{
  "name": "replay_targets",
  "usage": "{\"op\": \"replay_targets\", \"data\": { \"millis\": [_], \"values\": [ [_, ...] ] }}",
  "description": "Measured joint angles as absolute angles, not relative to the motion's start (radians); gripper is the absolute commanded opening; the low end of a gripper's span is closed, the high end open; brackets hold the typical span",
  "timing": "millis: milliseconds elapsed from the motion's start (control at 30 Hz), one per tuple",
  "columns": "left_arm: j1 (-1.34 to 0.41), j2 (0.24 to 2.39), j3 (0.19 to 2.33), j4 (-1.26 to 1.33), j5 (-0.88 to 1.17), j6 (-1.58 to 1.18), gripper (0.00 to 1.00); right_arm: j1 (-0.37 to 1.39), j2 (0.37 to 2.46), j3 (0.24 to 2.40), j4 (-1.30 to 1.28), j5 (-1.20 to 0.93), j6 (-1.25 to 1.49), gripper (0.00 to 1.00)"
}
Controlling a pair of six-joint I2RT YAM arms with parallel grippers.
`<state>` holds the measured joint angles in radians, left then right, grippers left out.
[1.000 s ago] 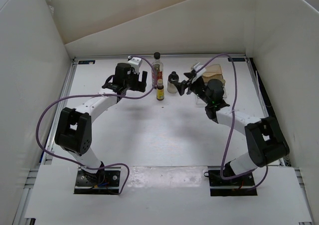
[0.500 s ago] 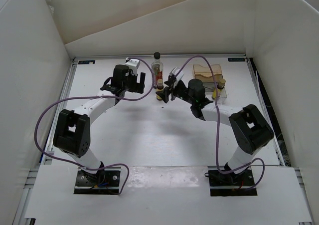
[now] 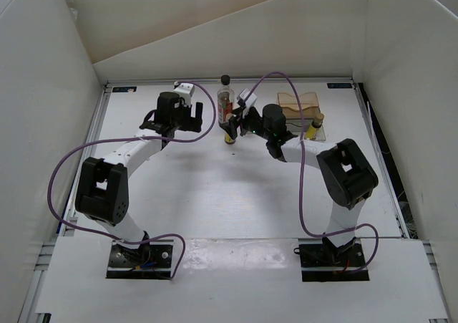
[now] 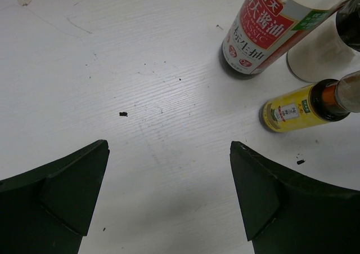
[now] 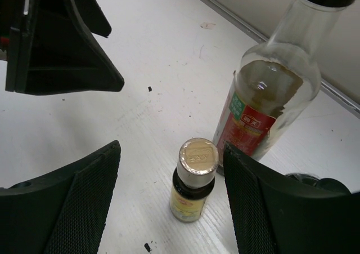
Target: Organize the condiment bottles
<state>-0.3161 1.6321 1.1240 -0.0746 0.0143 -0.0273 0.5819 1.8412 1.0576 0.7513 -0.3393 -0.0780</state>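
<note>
Next, my right gripper lowers toward the right in the wrist view and centres its fingers on the small yellow bottle's cap (image 5: 198, 159) below before closing.
A tall clear bottle (image 3: 225, 99) with a red label and a black cap, nearly empty, stands at the back centre. A small yellow bottle (image 3: 230, 137) stands just in front of it. My right gripper (image 3: 235, 124) is open, with a finger on each side of the small yellow bottle (image 5: 192, 182), not touching it. The tall bottle (image 5: 264, 105) stands right behind. The squat whitish jar (image 4: 319, 52) is beside them, hidden under my right arm in the top view. My left gripper (image 3: 192, 117) is open and empty to the left of the bottles (image 4: 169, 147).
A clear-and-tan rack (image 3: 300, 104) stands at the back right with another small yellow bottle (image 3: 313, 128) at its front. White walls close the table at the back and on both sides. Purple cables loop over both arms.
My right gripper has swung left from beside the rack, past the squat jar, to straddle the small yellow bottle. My left gripper has drawn back slightly to the left.
</note>
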Motion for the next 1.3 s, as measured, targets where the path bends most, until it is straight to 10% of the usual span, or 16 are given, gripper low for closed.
{"op": "replay_targets", "data": {
  "millis": [800, 1300],
  "values": [
    [-0.300, 1.647, 1.127, -0.075, 0.035, -0.035, 1.00, 0.533, 2.001, 1.181, 0.705, -0.340, -0.035, 0.72],
    [-0.296, 1.647, 1.127, -0.074, 0.036, -0.037, 1.00, 0.560, 2.003, 1.183, 0.706, -0.344, -0.011, 0.24]
  ]
}}
